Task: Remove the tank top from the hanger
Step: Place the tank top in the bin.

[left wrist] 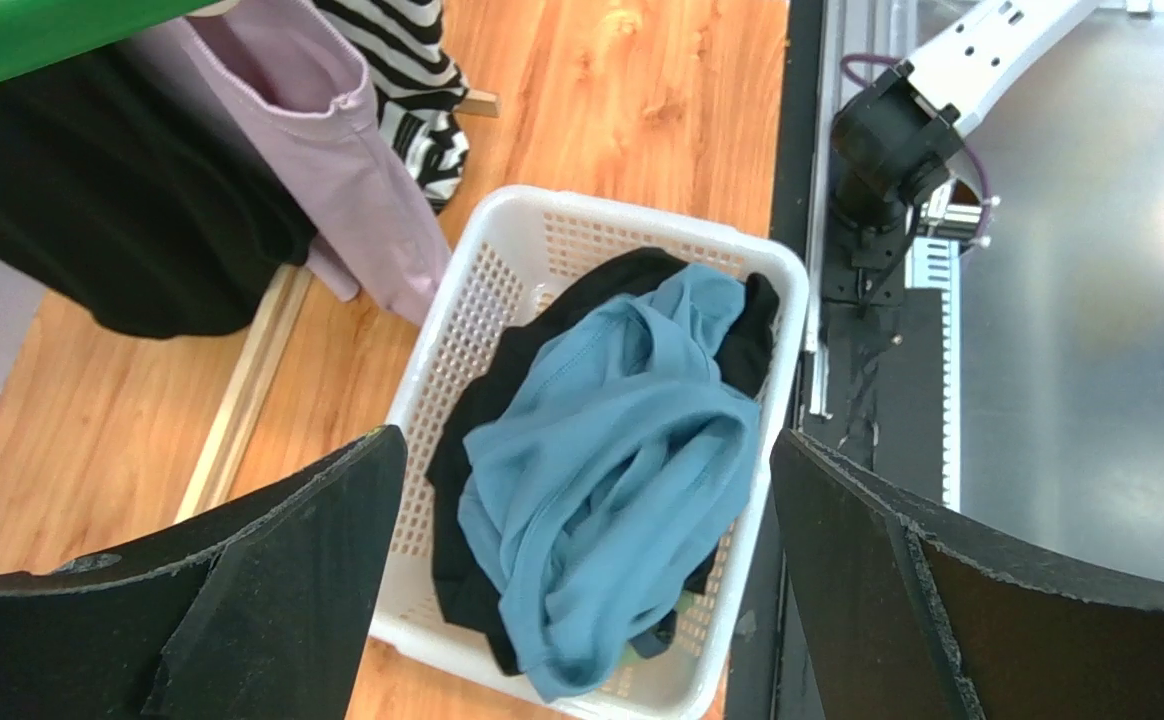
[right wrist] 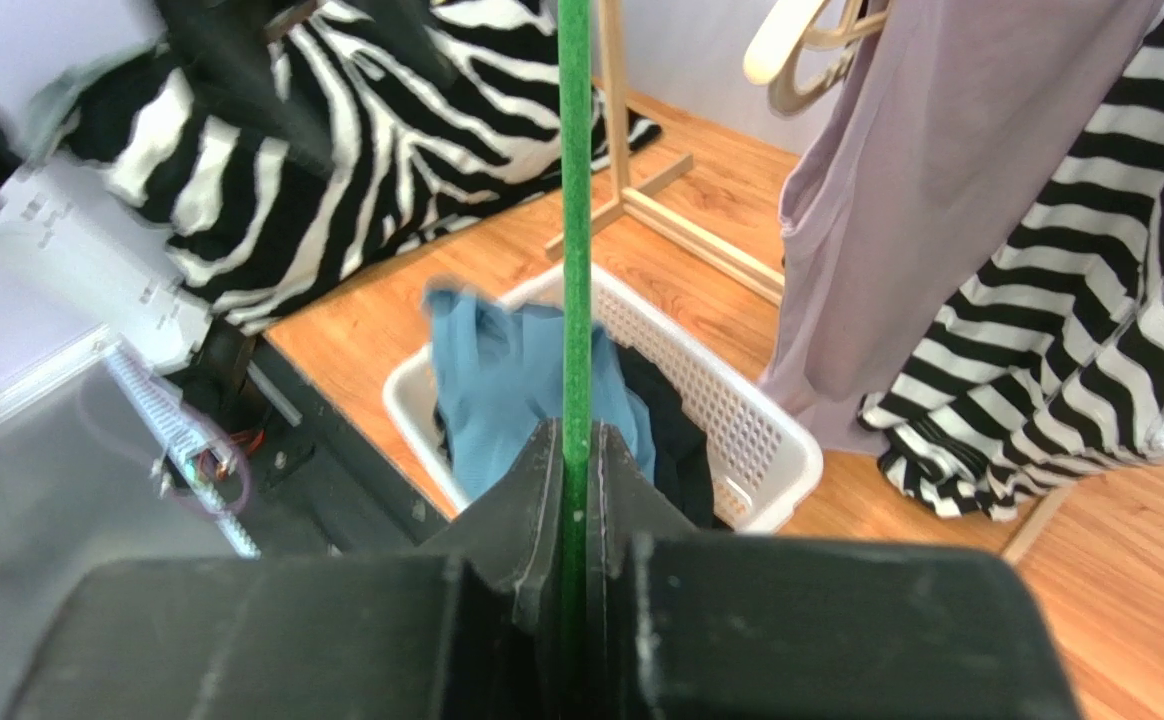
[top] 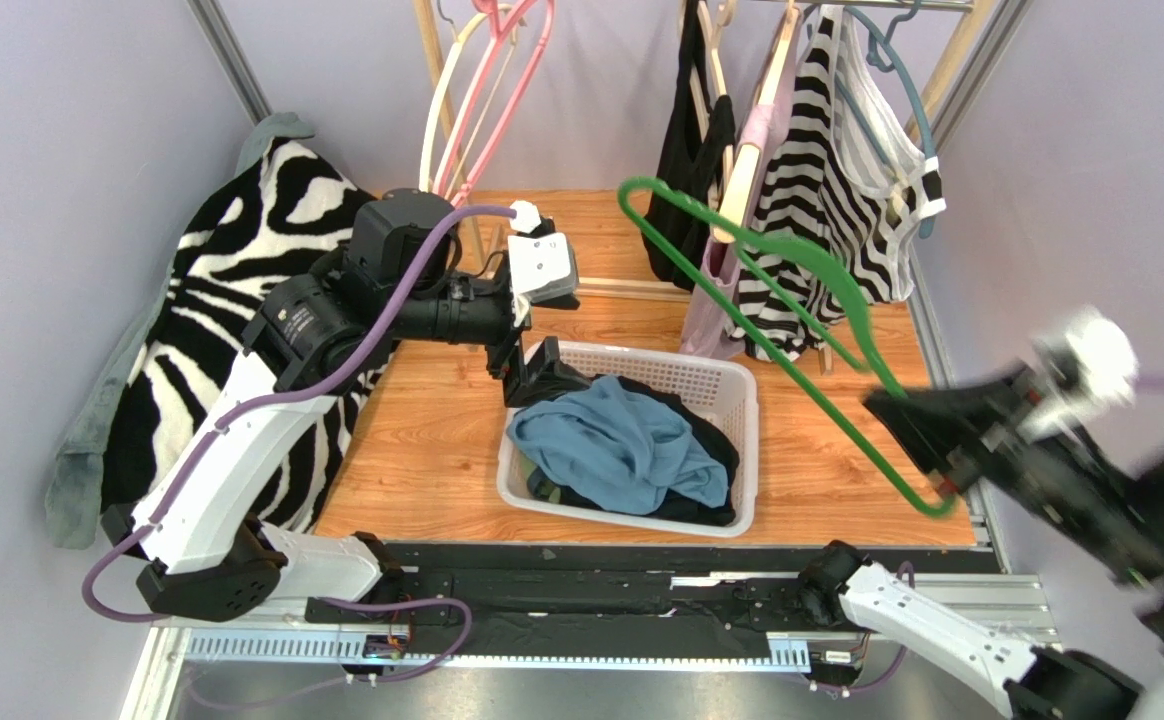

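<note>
The tank top is off the green hanger, so next my right gripper will move outward to the rack's gap beside the pink hangers and let go of that hanger there.
The blue tank top [top: 618,443] lies crumpled in the white basket [top: 742,450] on top of dark clothes, free of the hanger. My left gripper [top: 531,368] hangs open just above it. In the left wrist view the tank top [left wrist: 603,450] shows between the wide-apart fingers of that gripper [left wrist: 585,440], which hold nothing. To the right, my right gripper [top: 904,420] is shut on the lower end of the bare green hanger [top: 784,300], raised slantwise above the basket. From the right wrist, the hanger [right wrist: 575,225] runs straight up out of the shut gripper [right wrist: 575,435].
A zebra-print cloth [top: 243,285] is draped at the left. At the back a wooden rack carries empty pink and cream hangers [top: 483,90] and hung clothes: black, lilac and a black-and-white striped top [top: 814,165]. The basket stands on a wooden board [top: 438,435].
</note>
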